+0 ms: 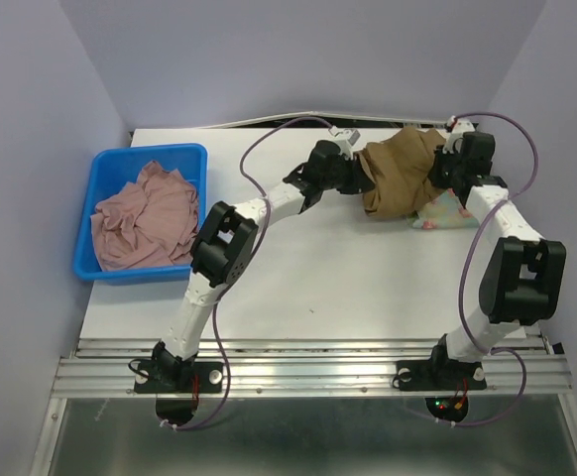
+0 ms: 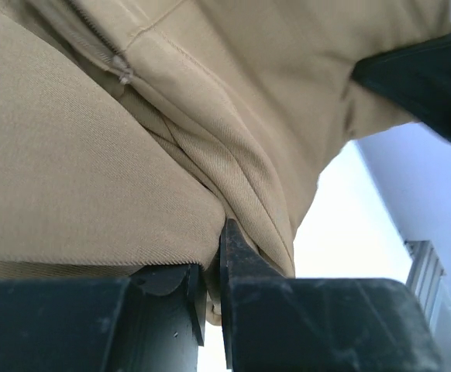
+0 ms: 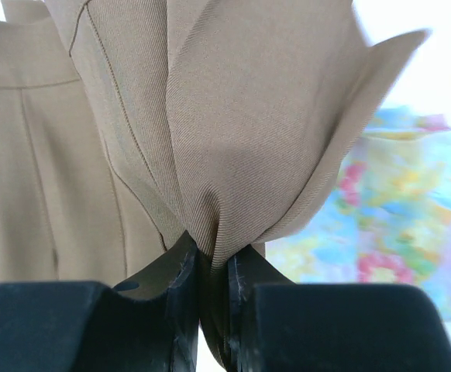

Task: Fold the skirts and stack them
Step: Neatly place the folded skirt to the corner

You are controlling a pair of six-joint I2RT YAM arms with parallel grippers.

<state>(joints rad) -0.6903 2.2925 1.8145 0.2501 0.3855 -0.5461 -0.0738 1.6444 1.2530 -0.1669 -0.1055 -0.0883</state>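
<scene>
The floral skirt [image 1: 442, 211] still lies partly uncovered, so next I will move my left gripper to the right in the top view and down toward that skirt, then let go.
The brown pleated skirt [image 1: 398, 171] hangs bunched between my two grippers at the far right of the table. My left gripper [image 1: 360, 171] is shut on its left edge; the cloth [image 2: 132, 139] fills the left wrist view above the jaws [image 2: 214, 267]. My right gripper [image 1: 439, 171] is shut on its right edge, the cloth [image 3: 241, 132] pinched into a fold between the jaws [image 3: 214, 267]. The floral yellow-blue skirt [image 1: 442, 211] lies on the table under the brown one and shows in the right wrist view [image 3: 400, 209]. The dusty pink skirt [image 1: 145, 218] lies crumpled in the bin.
A blue plastic bin [image 1: 191, 159] stands at the table's left edge. The white table [image 1: 318, 278] is walled by pale purple panels at the back and sides. A metal rail [image 1: 308, 369] runs along the near edge by the arm bases.
</scene>
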